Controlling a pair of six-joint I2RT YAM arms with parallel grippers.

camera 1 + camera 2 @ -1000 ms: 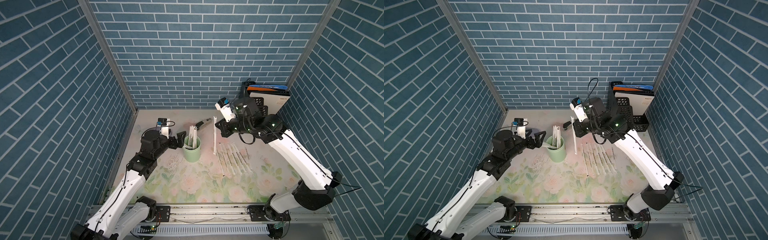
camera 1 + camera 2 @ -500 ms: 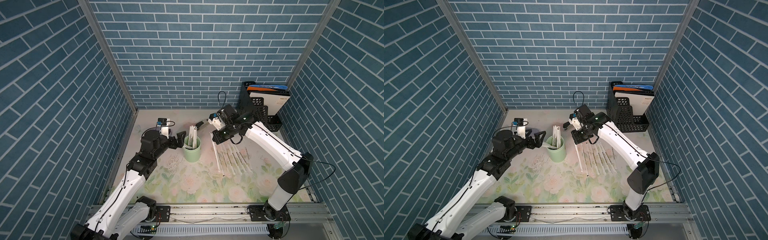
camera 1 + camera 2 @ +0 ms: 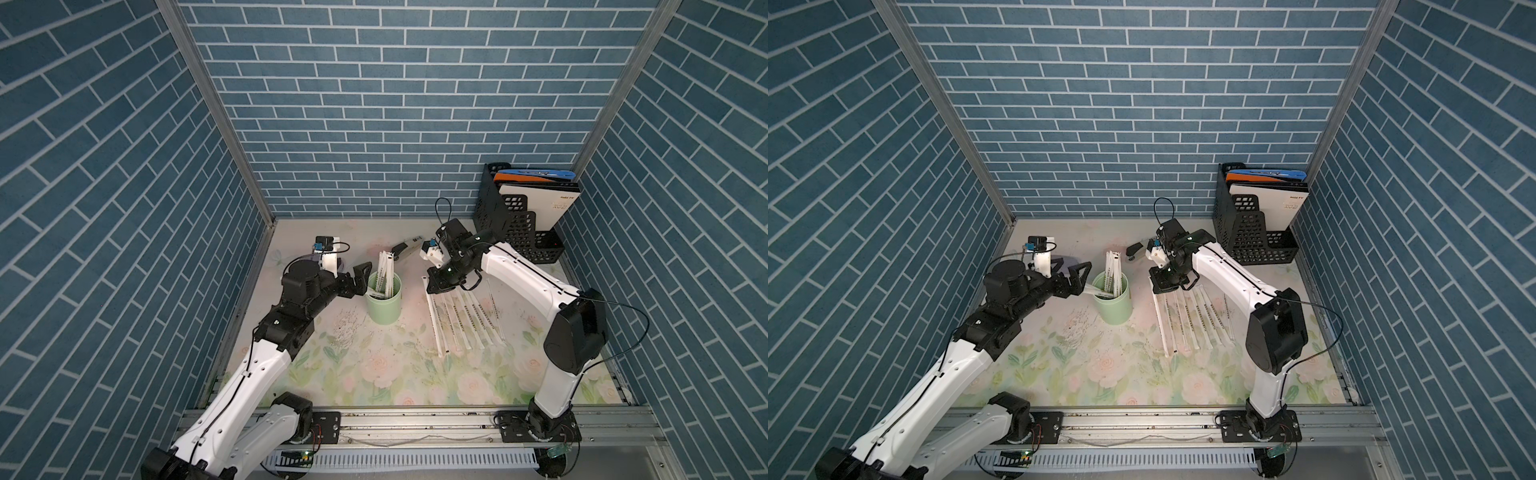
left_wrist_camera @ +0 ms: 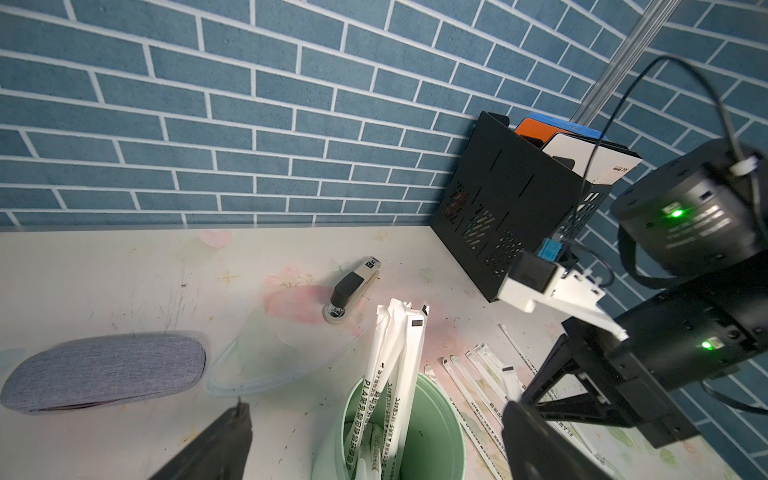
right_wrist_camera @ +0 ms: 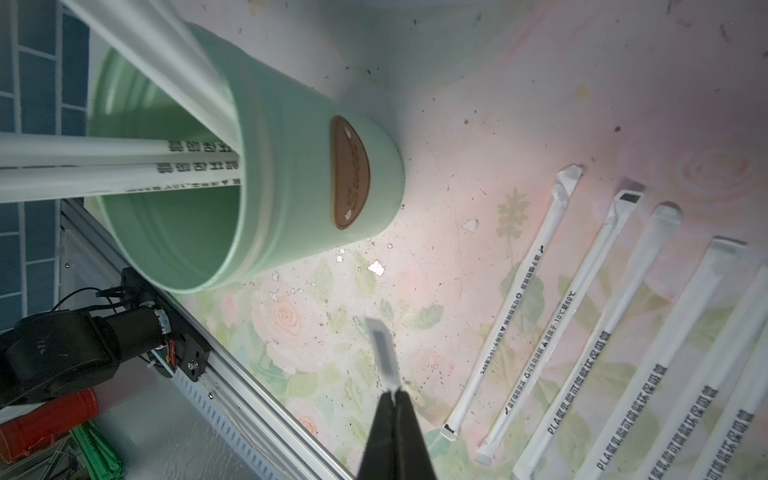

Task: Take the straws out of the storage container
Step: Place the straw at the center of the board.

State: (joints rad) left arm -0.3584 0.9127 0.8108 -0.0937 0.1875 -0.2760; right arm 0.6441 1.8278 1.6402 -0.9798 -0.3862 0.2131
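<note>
The straw goes down next, clear of the others, onto the bare part of the table between row and cup (image 3: pixel 425 323) (image 5: pixel 457 289) below. My right gripper releases its far end there.
The storage container (image 3: pixel 384 309), a mint-green cup with a brown oval label (image 5: pixel 351 172), stands upright left of centre in both top views. A few straws (image 3: pixel 384 272) lean out of it (image 4: pixel 395 365). My left gripper (image 3: pixel 360 278) is open beside the cup's left rim, and in the left wrist view the cup (image 4: pixel 432 440) sits between its fingers (image 4: pixel 216 449). Several straws (image 3: pixel 469 320) lie in a row to the right (image 5: pixel 519 299). My right gripper (image 3: pixel 432 286) is shut on the far end of one more straw (image 5: pixel 382 349), which runs along the row's left side (image 3: pixel 1163 328).
A black perforated file holder (image 3: pixel 519 232) with folders fills the back right corner. A stapler (image 3: pixel 405 249) lies behind the cup. A grey pouch (image 4: pixel 104 374) and a clear plastic piece (image 4: pixel 282 353) lie at the back left. Small specks (image 3: pixel 347 324) litter the mat left of the cup.
My right arm has come down from high above the table and brought its straw low beside the row's left edge. The left arm has stayed still, open by the cup.
</note>
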